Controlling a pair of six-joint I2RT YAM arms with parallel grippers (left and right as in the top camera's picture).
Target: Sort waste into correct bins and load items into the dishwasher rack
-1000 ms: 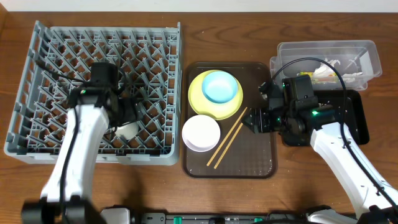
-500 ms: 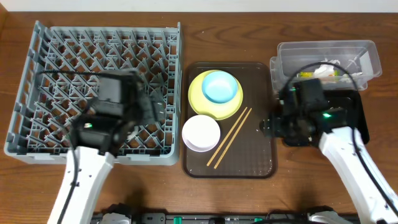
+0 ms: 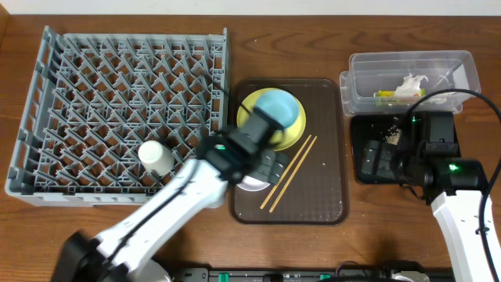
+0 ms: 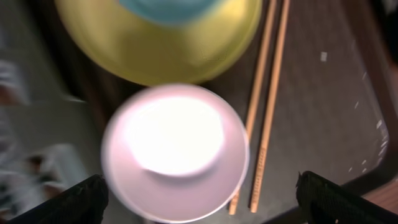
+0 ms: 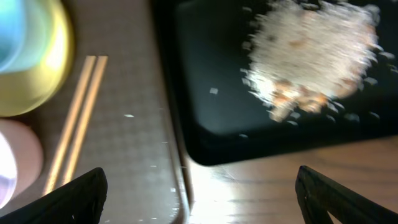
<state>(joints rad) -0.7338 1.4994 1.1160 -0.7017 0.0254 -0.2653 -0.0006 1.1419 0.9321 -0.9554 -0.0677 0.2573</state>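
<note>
Next, my left gripper shifts toward the chopsticks and down, as the white bowl's rim by them lies below it and its fingers straddle the whole bowl.
The grey dishwasher rack [image 3: 47, 94] holds the small white cup [image 3: 156, 157] near its front. On the brown serving tray [image 3: 313, 196] the light blue bowl [image 3: 275, 110] sits on the yellow plate [image 3: 252, 129], with the chopsticks [image 3: 288, 172] beside it. My left gripper [image 3: 269, 166] is open above the white bowl [image 4: 177, 152], its fingers either side of it and apart from it. My right gripper [image 3: 374, 159] is open and empty over the left end of the black tray [image 3: 446, 160], which holds rice scraps [image 5: 317, 56]. The clear tub [image 3: 368, 66] holds tissue [image 3: 409, 83] and the wrapper [image 3: 385, 95].
The right wrist view shows the brown tray's right rim [image 5: 177, 186] next to a strip of bare wood, then the black tray's corner [image 5: 211, 137]. A black cable loops over the tub and black tray at the right.
My left arm has left the rack, with the white cup staying there, and swung right over the white bowl. My right gripper has drawn back right from the brown tray to the black tray.
</note>
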